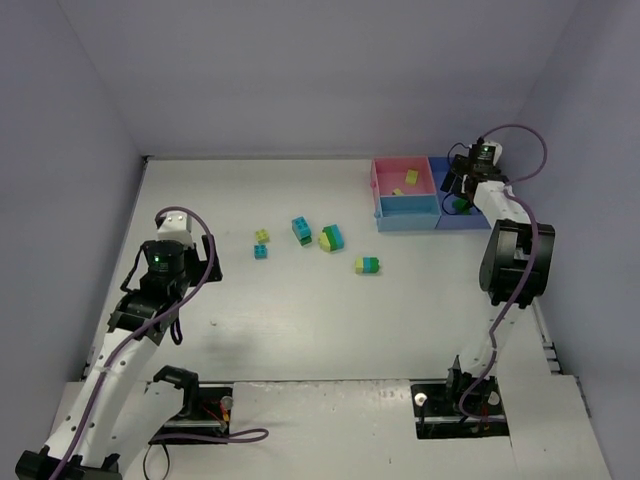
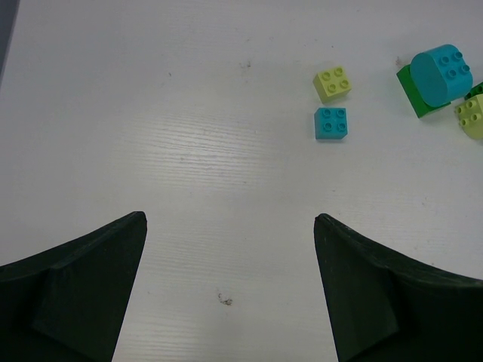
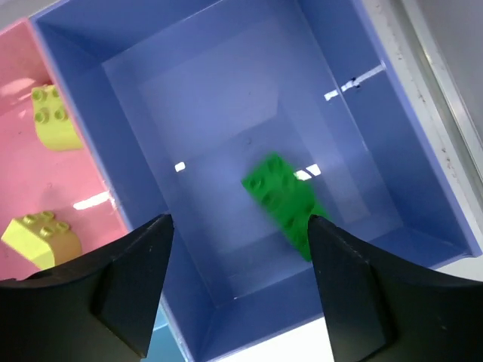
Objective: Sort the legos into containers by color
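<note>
My right gripper moves back and to the left in the top view next, then down onto the cyan brick (image 1: 260,252). The matching light blue tray is empty.
Several legos lie mid-table: a yellow-green brick (image 1: 262,236), a cyan brick (image 1: 260,251), and stacked pieces (image 1: 301,230), (image 1: 331,238), (image 1: 367,265). The joined containers stand at the back right: pink tray (image 1: 385,172), light blue tray (image 1: 408,212), darker blue tray (image 1: 442,218). My right gripper (image 3: 239,220) is open and empty above the darker blue tray (image 3: 143,83). A blurred green brick (image 3: 283,200) is inside that tray. Two yellow-green bricks (image 3: 54,117), (image 3: 41,237) lie in the pink tray (image 3: 15,181). My left gripper (image 2: 229,219) is open and empty over bare table, left of the yellow-green (image 2: 333,84) and cyan (image 2: 331,123) bricks.
Grey walls close in the table on the left, back and right. The right arm (image 1: 515,255) reaches along the right wall to the trays. A green and cyan piece (image 2: 434,78) and another yellow-green brick (image 2: 472,115) show at the right edge of the left wrist view.
</note>
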Available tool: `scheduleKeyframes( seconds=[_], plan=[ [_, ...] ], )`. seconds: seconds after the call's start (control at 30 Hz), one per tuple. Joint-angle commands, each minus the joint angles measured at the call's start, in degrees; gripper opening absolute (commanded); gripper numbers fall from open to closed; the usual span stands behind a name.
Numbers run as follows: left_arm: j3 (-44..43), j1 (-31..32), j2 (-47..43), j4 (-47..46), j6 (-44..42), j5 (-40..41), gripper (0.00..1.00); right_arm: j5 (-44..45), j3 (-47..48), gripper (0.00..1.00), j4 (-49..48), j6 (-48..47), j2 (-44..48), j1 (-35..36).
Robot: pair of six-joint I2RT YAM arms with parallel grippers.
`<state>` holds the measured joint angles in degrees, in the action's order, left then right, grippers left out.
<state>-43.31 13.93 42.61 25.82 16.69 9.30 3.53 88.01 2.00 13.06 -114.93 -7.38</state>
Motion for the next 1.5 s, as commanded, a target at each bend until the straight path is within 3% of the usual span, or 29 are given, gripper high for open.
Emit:
scheduleKeyframes(
  seconds=[0.0,0.17,0.4,0.53,0.77,0.93,1.23,1.47],
  plan=[
    [-1.5,0.4,0.5,-2.5,-0.5,0.5,0.85,-1.8,4.3,0.7,-2.7,-2.5,5.0,1.2],
    [-1.6,0.4,0.6,-2.6,-0.5,0.9,0.85,1.9,-0.3,0.71,-3.9,-4.4,12.2,10.3],
    [-1.7,0.3,1.1,-2.4,-0.4,1.9,0.85,5.8,-8.8,0.7,-8.0,8.6,20.4,32.8],
    [-1.9,0.3,1.0,-2.2,-0.3,2.9,0.85,4.6,-8.6,0.7,-10.0,12.4,17.5,44.7],
    [-2.0,0.3,0.3,-1.7,-0.1,4.7,0.85,14.9,-1.5,0.7,-9.7,15.5,4.1,58.9],
    [-1.9,0.3,-0.2,-1.6,0.0,5.2,0.85,18.1,6.5,0.68,-8.8,15.9,-4.8,62.6],
    [-1.7,0.3,-0.3,-1.4,0.0,5.3,0.85,19.4,17.7,0.65,-6.5,16.1,-17.2,63.1],
    [-1.7,0.3,-0.2,-1.1,0.1,5.5,0.85,19.7,23.3,0.54,-4.5,16.2,-23.7,62.8]
  ],
)
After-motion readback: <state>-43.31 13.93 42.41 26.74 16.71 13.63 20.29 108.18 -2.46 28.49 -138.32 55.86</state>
